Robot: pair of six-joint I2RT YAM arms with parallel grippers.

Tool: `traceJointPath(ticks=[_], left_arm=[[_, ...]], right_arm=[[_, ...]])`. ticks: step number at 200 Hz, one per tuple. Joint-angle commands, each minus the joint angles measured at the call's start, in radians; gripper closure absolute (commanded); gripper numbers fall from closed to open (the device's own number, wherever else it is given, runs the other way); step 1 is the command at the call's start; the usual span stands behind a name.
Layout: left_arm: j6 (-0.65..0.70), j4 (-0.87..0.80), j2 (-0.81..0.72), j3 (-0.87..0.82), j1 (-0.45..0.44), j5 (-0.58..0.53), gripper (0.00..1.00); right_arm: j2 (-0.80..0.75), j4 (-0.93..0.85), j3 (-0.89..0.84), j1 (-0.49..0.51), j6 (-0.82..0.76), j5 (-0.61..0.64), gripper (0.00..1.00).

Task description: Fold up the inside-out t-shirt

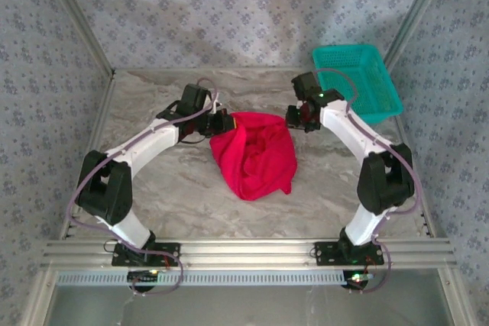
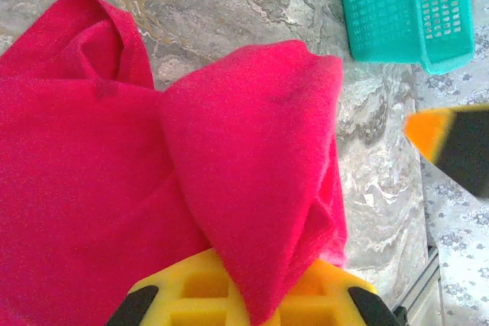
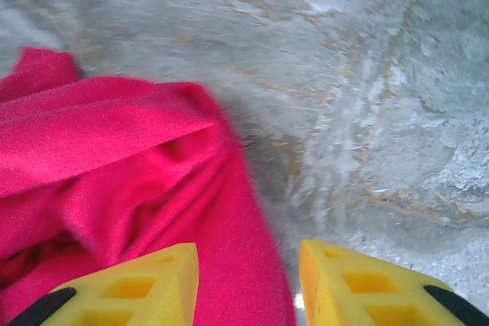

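Note:
The t-shirt still lies bunched. Next, my left gripper should move sideways away from the heap and slightly outward, then let go of the pinched fold on top of the table.
The red t-shirt lies bunched in a heap at the table's middle. My left gripper is at its upper left corner, shut on a fold of the cloth; in the left wrist view the t-shirt rises in a pinched ridge out of the yellow jaws of my left gripper. My right gripper hovers at the heap's upper right edge. In the right wrist view my right gripper stands open, and the t-shirt's edge lies loose between and below its fingers.
A teal mesh basket stands at the back right of the marble table, close behind my right arm; the basket also appears in the left wrist view. Patterned walls close in the table on three sides.

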Motion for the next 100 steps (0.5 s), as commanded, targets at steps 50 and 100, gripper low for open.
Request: traceJointPath(ticks=[50, 100], left_arm=[[0.004, -0.007, -0.004, 0.029, 0.024, -0.01, 1.0], [0.006, -0.005, -0.027, 0.01, 0.04, -0.007, 1.0]], right_arm=[[0.082, 0.073, 0.033, 0.192, 0.065, 0.018, 0.61], [0.279, 0.05, 0.152, 0.2, 0.062, 0.056, 0.49]])
